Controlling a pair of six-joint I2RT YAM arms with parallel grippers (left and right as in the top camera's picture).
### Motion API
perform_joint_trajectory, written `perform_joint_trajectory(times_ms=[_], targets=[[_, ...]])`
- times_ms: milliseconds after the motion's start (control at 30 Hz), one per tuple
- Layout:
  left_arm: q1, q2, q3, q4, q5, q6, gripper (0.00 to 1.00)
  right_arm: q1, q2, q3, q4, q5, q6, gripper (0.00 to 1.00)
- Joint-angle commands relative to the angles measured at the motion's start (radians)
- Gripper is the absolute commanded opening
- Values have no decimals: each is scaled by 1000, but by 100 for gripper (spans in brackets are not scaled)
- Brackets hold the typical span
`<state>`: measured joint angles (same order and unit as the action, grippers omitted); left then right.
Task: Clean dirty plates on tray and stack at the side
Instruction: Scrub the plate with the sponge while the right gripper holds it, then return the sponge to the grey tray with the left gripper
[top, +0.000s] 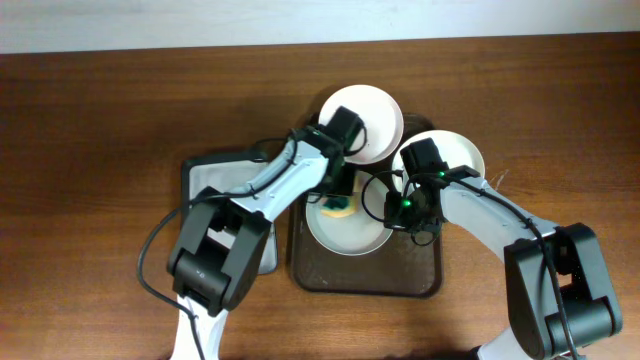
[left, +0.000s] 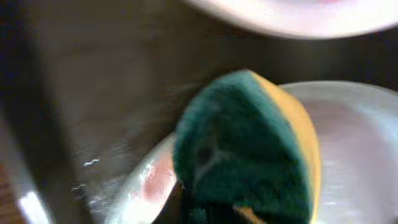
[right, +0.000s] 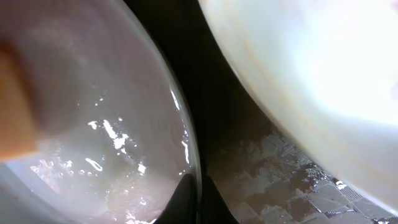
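Note:
My left gripper will wipe over the red smear. Then it will lift, move across to the grey-bottomed sponge tray (top: 227, 181) and open above it to drop the sponge in.
Three white plates show overhead. One plate (top: 352, 240) lies in the dark brown tray (top: 365, 278). My left gripper (top: 338, 195) is shut on a green and yellow sponge (top: 340, 207) and presses it on this plate. The left wrist view shows the sponge (left: 249, 149) on the wet plate (left: 354, 143), with a red smear (left: 155, 180) beside it. My right gripper (top: 402, 212) is shut on the plate's right rim, which sits between its fingers (right: 199, 199). A second plate (top: 378, 112) is at the tray's far edge. A third plate (top: 462, 155) is at the tray's right corner.
The smaller grey-bottomed sponge tray (top: 215, 170) stands left of the brown tray, partly under my left arm. Cables hang between the two wrists over the tray. The textured tray floor (right: 267, 168) shows between the held plate (right: 93, 124) and the third plate (right: 311, 74).

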<state>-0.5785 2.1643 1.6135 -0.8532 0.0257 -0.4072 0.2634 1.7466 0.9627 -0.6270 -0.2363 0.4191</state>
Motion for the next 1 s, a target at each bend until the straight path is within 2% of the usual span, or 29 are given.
perform_joint_trajectory(times_ms=[0, 100, 233, 333, 400, 500, 600, 733, 833, 967], targets=[[72, 29, 1, -96, -177, 5, 0, 3, 19, -22, -47, 67, 14, 4], [63, 29, 41, -180, -92, 5, 0, 3, 19, -22, -43, 69, 41, 4], [50, 29, 70, -284, 188, 5, 0, 3, 19, -21, -27, 69, 60, 4], [35, 29, 70, -316, 246, 16, 0, 3, 19, -21, -15, 68, 95, 4], [41, 25, 71, -322, 279, 63, 0, 3, 19, -21, -5, 64, 95, 4], [90, -40, 71, -341, 286, 122, 0, 3, 19, -21, -6, 48, 56, 4], [160, -175, 71, -357, 259, 175, 0, 3, 0, -8, -30, 35, -9, 4], [320, -378, 70, -439, 23, 179, 0, 5, -121, 48, -117, 61, -76, 4], [420, -397, 41, -472, -23, 193, 0, 5, -229, 73, -172, 105, -101, 4], [483, -397, -127, -361, -13, 197, 0, 5, -331, 74, -201, 173, -109, 4]])
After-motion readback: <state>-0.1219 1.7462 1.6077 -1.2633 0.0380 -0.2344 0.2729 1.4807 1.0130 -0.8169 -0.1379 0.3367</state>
